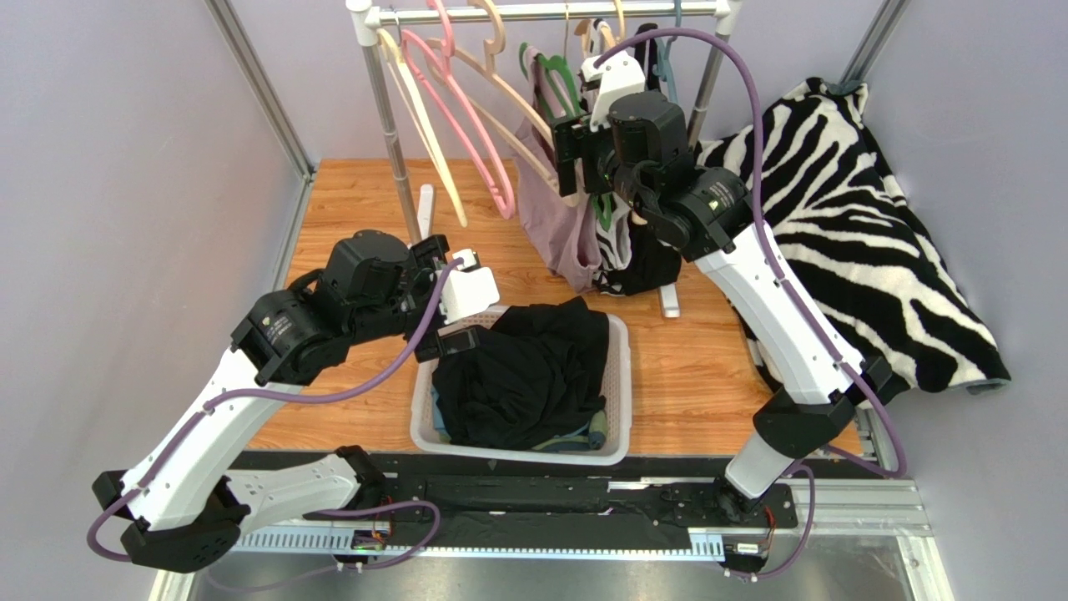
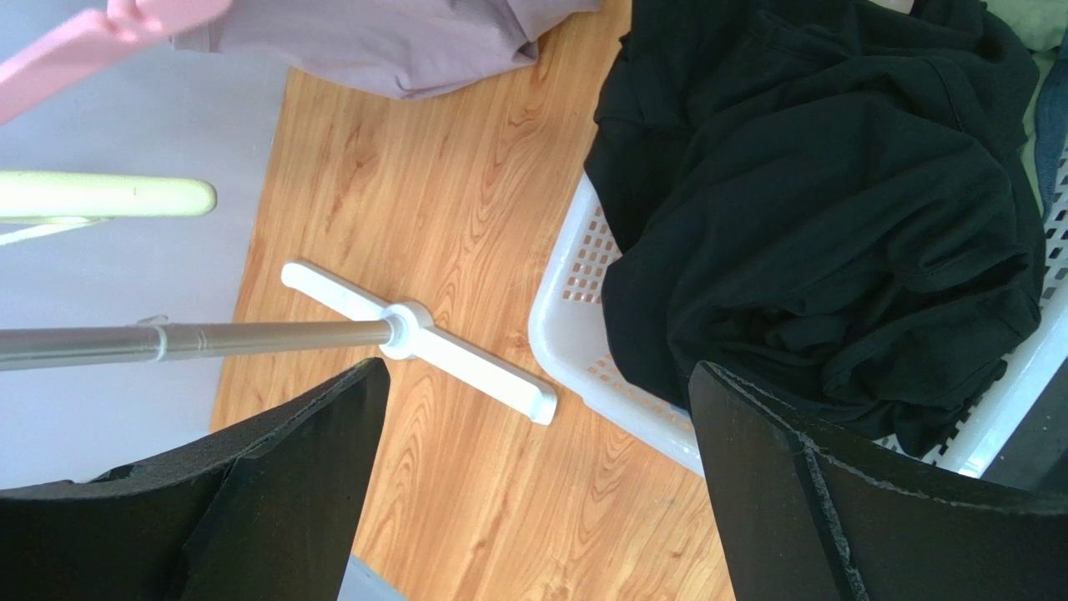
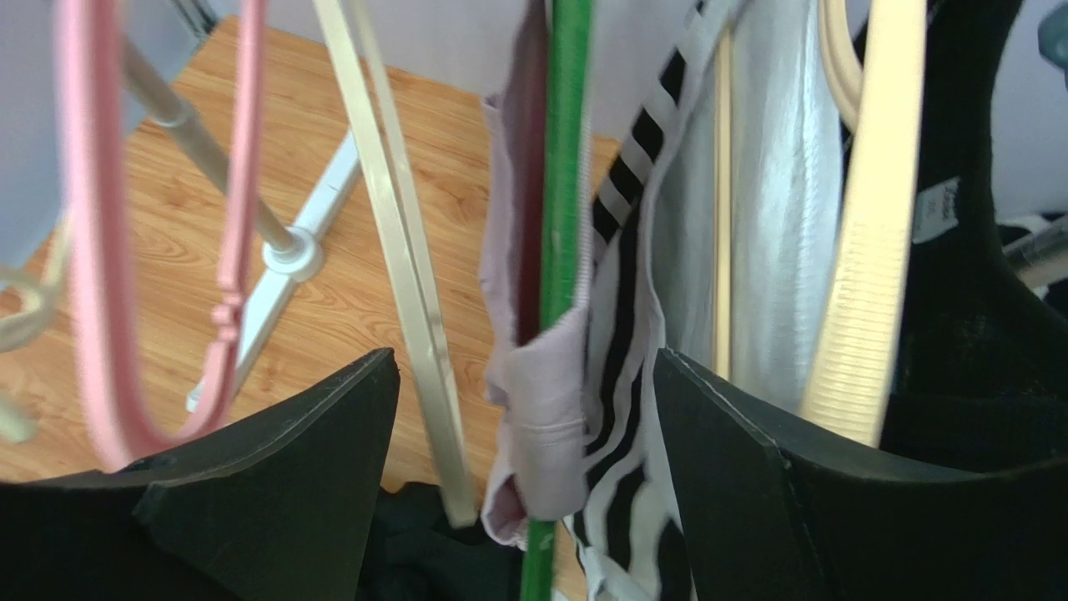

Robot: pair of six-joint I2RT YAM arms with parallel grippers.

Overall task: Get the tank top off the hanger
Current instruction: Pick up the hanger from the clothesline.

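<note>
My right gripper moves clear of a cream hanger's end next and lowers its open fingers around the lilac strap (image 3: 539, 376), below the gripper, beside that hanger's end.
A lilac tank top (image 1: 553, 210) hangs on a green hanger (image 1: 567, 83) on the rack rail, beside a zebra-striped top and a black garment. In the right wrist view the lilac strap (image 3: 539, 376) wraps the green hanger (image 3: 567, 163). My right gripper (image 3: 527, 420) is open, with the strap and hanger arm between its jaws and a gap on both sides. In the top view it (image 1: 592, 157) is up at the hanging clothes. My left gripper (image 1: 458, 307) is open and empty, high above the wood floor (image 2: 539, 426) at the basket's left edge.
A white basket (image 1: 621, 391) with black clothes (image 1: 533, 369) stands at the front centre. Empty pink (image 1: 470, 113) and cream hangers hang left on the rail. The rack's pole (image 1: 390, 125) and foot (image 2: 420, 341) are near the left gripper. A zebra blanket (image 1: 853, 213) lies right.
</note>
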